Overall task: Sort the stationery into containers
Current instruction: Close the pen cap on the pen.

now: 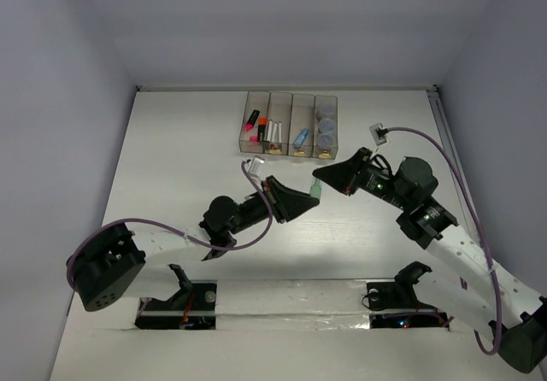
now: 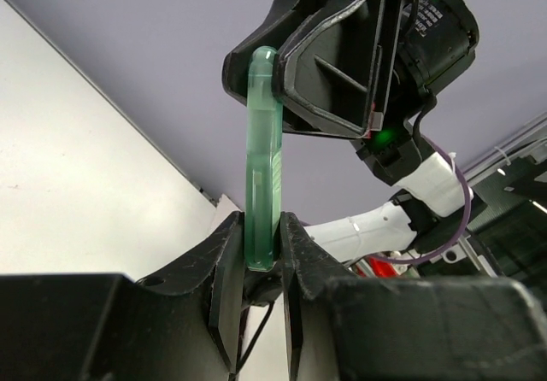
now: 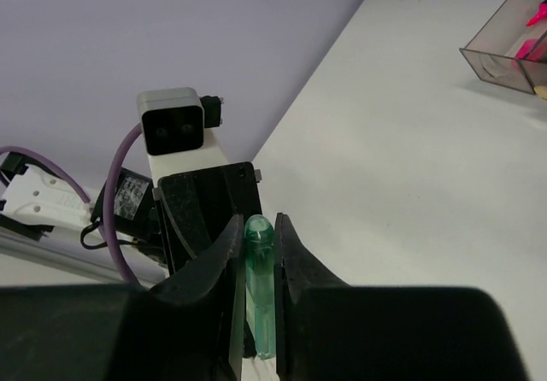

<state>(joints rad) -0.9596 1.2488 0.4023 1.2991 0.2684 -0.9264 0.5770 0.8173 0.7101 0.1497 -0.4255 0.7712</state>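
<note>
My right gripper moves outward next, then down over the bin with the light blue marker (image 1: 300,138), to release the pale green marker beside its like.
A pale green marker (image 1: 315,190) hangs above the table between my two grippers. My left gripper (image 1: 308,198) is shut on its lower end; in the left wrist view (image 2: 261,227) the marker (image 2: 261,150) stands up from the jaws. My right gripper (image 1: 321,178) closes round the marker's rounded end, seen in the right wrist view (image 3: 259,231) with the marker (image 3: 261,304) between the fingers. The row of four containers (image 1: 291,101) stands at the back, holding pink and orange highlighters (image 1: 255,126), white pens (image 1: 274,131), a light blue marker (image 1: 300,138) and grey-blue pots (image 1: 326,128).
The table's back edge meets the wall just behind the containers. A corner of the leftmost bin (image 3: 500,52) shows at the top right of the right wrist view. Purple cables (image 1: 427,137) loop off both arms. White table surface lies around the grippers.
</note>
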